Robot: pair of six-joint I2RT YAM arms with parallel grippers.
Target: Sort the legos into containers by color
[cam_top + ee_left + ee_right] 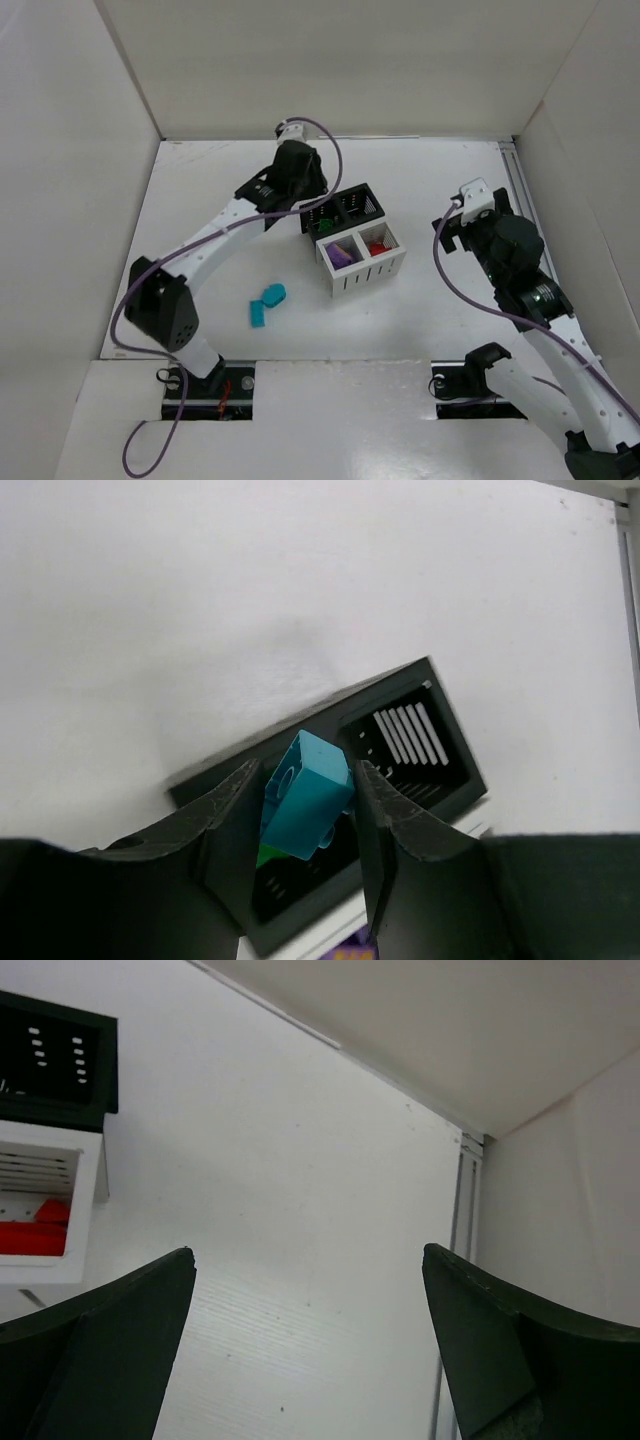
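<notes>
The left gripper will next move toward the right in the top view and lower over the black container's empty cell (357, 204) (408, 746), because the black container's other cell holds green.
My left gripper (305, 780) is shut on a teal lego (306, 795), which sits tilted between the fingers above the black container (340, 712). A green lego (266, 856) lies in the cell beneath it, and the cell beside it (410, 740) holds nothing. In the top view the left gripper (318, 212) hangs over the black container (345, 193). The white container (362, 278) next to it holds purple legos (342, 255) and red legos (378, 244). Two teal legos (272, 294) (257, 313) lie on the table. The right gripper (310, 1260) (470, 200) is open and holds nothing.
White walls enclose the table on the left, back and right. A rail (462, 1260) runs along the right wall. In the right wrist view the black container (50, 1060) and the white container (88, 1200) with red legos (35, 1230) sit at the left edge.
</notes>
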